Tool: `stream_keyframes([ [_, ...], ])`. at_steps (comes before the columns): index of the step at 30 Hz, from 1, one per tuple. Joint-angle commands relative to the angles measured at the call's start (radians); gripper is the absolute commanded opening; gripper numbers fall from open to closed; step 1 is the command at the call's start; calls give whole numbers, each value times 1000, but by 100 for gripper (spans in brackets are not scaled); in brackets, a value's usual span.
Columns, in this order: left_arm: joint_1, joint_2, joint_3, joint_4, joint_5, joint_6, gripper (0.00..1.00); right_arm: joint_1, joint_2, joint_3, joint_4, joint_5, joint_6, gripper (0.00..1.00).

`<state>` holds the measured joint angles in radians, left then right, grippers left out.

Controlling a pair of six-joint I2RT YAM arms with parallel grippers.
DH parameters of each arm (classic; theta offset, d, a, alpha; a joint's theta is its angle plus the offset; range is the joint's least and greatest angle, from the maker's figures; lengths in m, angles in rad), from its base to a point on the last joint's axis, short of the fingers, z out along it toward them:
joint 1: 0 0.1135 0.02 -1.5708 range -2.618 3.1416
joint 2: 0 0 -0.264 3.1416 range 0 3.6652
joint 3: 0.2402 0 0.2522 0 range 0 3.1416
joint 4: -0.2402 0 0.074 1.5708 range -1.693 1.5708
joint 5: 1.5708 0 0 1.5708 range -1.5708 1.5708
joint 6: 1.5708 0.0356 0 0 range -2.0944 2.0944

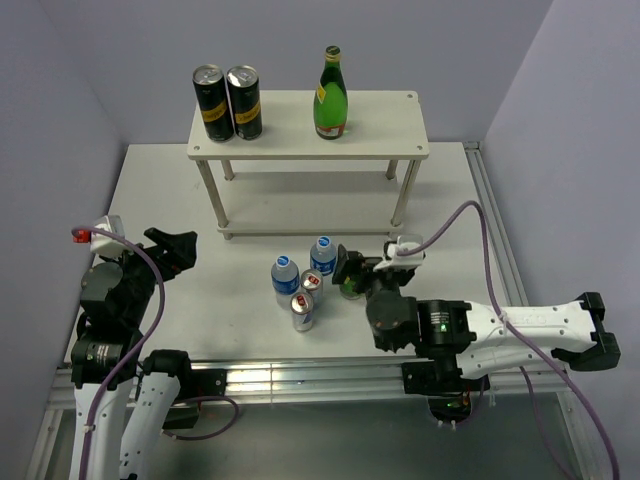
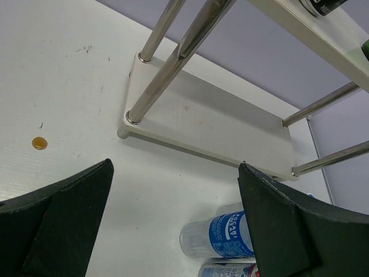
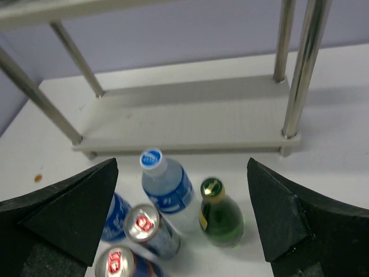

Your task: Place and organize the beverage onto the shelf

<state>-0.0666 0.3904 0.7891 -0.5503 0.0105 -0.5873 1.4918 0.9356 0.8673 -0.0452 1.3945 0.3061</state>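
The second green bottle stands below the right gripper, already framed between its open fingers, so the gripper will move down until they are on either side of the second green bottle's wide body (image 1: 351,290) (image 3: 223,223).
The white shelf (image 1: 380,125) stands at the back. One green bottle (image 1: 331,95) stands on its top board. On the table in front stand two water bottles (image 1: 286,279) (image 1: 322,255), two silver cans (image 1: 312,284) (image 1: 303,313) and a second green bottle (image 1: 350,290). My right gripper (image 1: 358,270) is open and hovers above and in front of this green bottle (image 3: 222,216), which sits between the fingers (image 3: 297,222) in the right wrist view, beside a water bottle (image 3: 167,187) and cans (image 3: 147,228). My left gripper (image 1: 178,248) is open and empty at the left, facing a water bottle (image 2: 222,234).
Two tall black cans with gold bands (image 1: 228,102) stand on the left of the shelf's top board. The lower board (image 2: 219,124) is bare. Thin metal legs (image 3: 300,69) stand at the shelf's corners. A small orange spot (image 2: 39,142) lies on the table.
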Motion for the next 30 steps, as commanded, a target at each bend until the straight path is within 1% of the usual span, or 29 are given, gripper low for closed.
stream_keyframes([
  [1, 5, 10, 2, 26, -3, 12, 97, 51, 0, 19, -748, 28, 715, 100],
  [3, 5, 11, 2, 26, -1, 12, 97, 62, 3, -10, -785, -40, 810, 100],
  [4, 5, 10, 2, 26, -3, 12, 97, 70, -3, -30, -722, -63, 792, 100],
  [5, 5, 10, 2, 26, -3, 11, 97, 79, -11, -84, -664, -92, 748, 100],
  [6, 5, 10, 2, 26, -3, 11, 97, 91, -42, -117, -607, -157, 673, 100],
  [7, 5, 11, 2, 26, -3, 11, 97, 94, -64, -151, -555, -185, 650, 100],
  [8, 5, 13, 2, 26, -3, 11, 97, 94, -86, -209, -498, -212, 666, 100],
  [11, 5, 13, 2, 24, -3, 11, 97, 93, -167, -307, -434, -261, 673, 100],
  [14, 4, 11, 1, 26, -1, 11, 97, 76, -195, -370, -369, -298, 650, 100],
  [16, 4, 11, 1, 26, -1, 11, 97, 32, -198, -404, -300, -360, 579, 100],
  [17, 4, 10, 1, 26, -1, 11, 97, 12, -201, -444, -207, -396, 518, 100],
  [19, 4, 8, 2, 24, -4, 11, 97, -59, -208, -485, -89, -475, 484, 100],
  [20, 4, 8, 2, 24, -4, 9, 97, -82, -207, -517, -59, -498, 461, 100],
  [22, 4, 8, 2, 24, -6, 9, 97, -149, -202, -525, -35, -532, 458, 100],
  [26, 2, 8, 2, 24, -6, 11, 97, -223, -153, -508, 8, -552, 453, 100],
  [28, 2, 2, 2, 24, -6, 9, 97, -229, -104, -508, 42, -545, 455, 100],
  [30, 2, 1, 2, 24, -6, 9, 97, -229, -40, -519, 112, -525, 447, 100],
])
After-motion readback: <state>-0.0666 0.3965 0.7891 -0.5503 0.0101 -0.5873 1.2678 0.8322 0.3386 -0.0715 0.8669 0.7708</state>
